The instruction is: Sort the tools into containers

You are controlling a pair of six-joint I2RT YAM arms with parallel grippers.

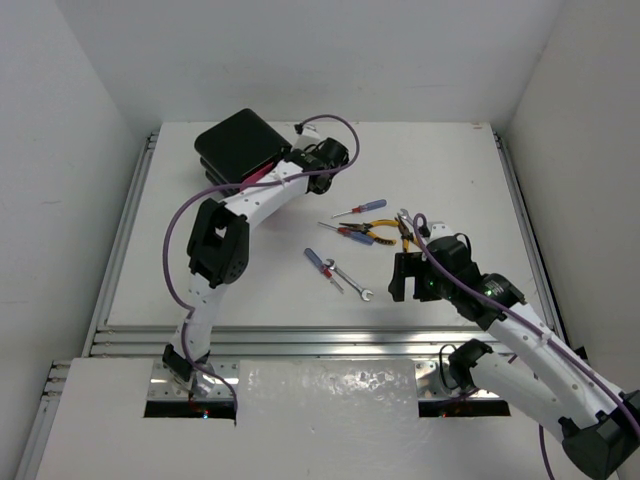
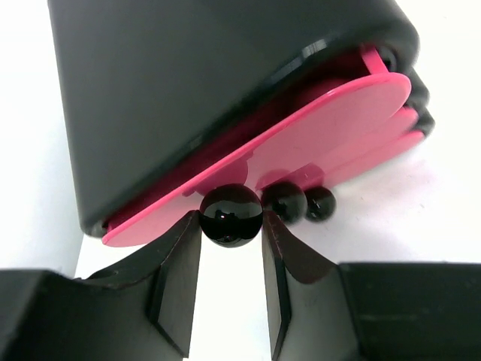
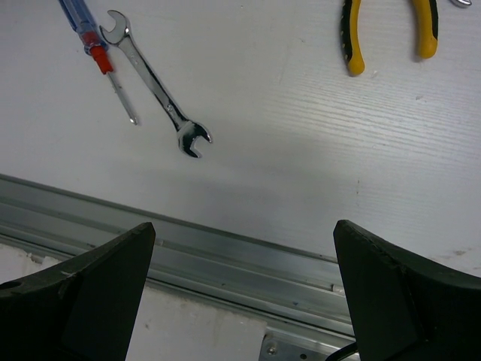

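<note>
The screwdriver's blue handle (image 1: pixel 314 258) (image 3: pixel 78 18) lies clear, left and slightly up from my right gripper in the top view. My gripper next will swing past the wrench, down onto that handle.
The glossy black box (image 1: pixel 240 143) stands at the table's back left, its pink drawers (image 2: pixel 331 124) facing my left gripper (image 1: pixel 268 178). In the left wrist view my left gripper (image 2: pixel 231 227) is shut on the top drawer's black knob (image 2: pixel 231 214); that drawer sticks out slightly. Two more knobs (image 2: pixel 284 201) sit beside it. The tools lie mid-table: red-and-blue screwdrivers (image 1: pixel 359 210) (image 1: pixel 318 262), yellow-handled pliers (image 1: pixel 383 232) and a silver wrench (image 1: pixel 351 283). My right gripper (image 1: pixel 410 281) hangs open and empty above the table, right of the wrench (image 3: pixel 155 92).
The right wrist view shows a screwdriver (image 3: pixel 96 53), plier handles (image 3: pixel 387 34) and the aluminium rail (image 3: pixel 240 259) at the table's front edge. White walls close in the table on three sides.
</note>
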